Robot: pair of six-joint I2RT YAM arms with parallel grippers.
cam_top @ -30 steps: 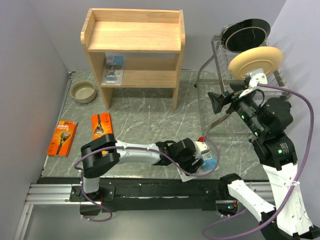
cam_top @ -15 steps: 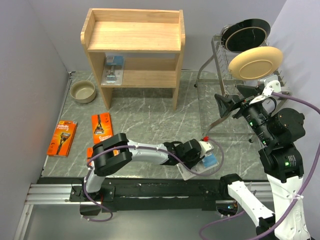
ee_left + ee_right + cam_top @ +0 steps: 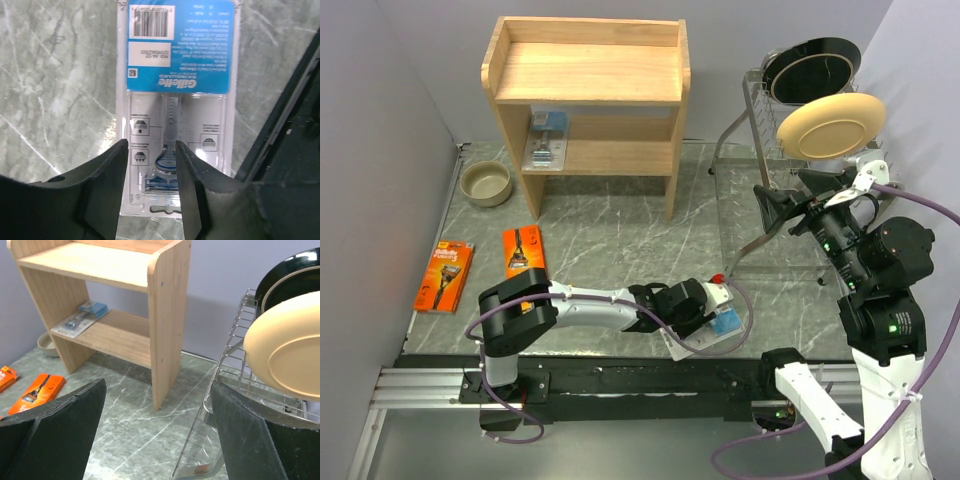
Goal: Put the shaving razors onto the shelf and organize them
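The razor handle runs as a narrow line between my open fingers, so next I will lower my left gripper onto the handle's end by the razor head (image 3: 170, 136) and close.
A clear blister razor pack (image 3: 180, 65) with a blue card lies flat on the marble near the table's front edge (image 3: 722, 324). My left gripper (image 3: 151, 162) hangs just over its lower end. The jaws are open and narrowly spaced, with the razor head showing between them (image 3: 698, 312). Two orange razor packs (image 3: 445, 277) (image 3: 522, 252) lie at the left. Another blister pack (image 3: 548, 140) rests on the lower board of the wooden shelf (image 3: 590, 70). My right gripper (image 3: 786, 200) is raised by the dish rack, open wide and empty (image 3: 157, 390).
A wire dish rack (image 3: 760, 150) at the right holds a cream plate (image 3: 830, 125) and a black plate (image 3: 812, 65). A small bowl (image 3: 485, 183) sits left of the shelf. The black base rail (image 3: 620, 375) runs along the front edge.
The left jaws narrowed over the blister pack; the pack shifted slightly left. The right arm swung a little to the right and has since held still.
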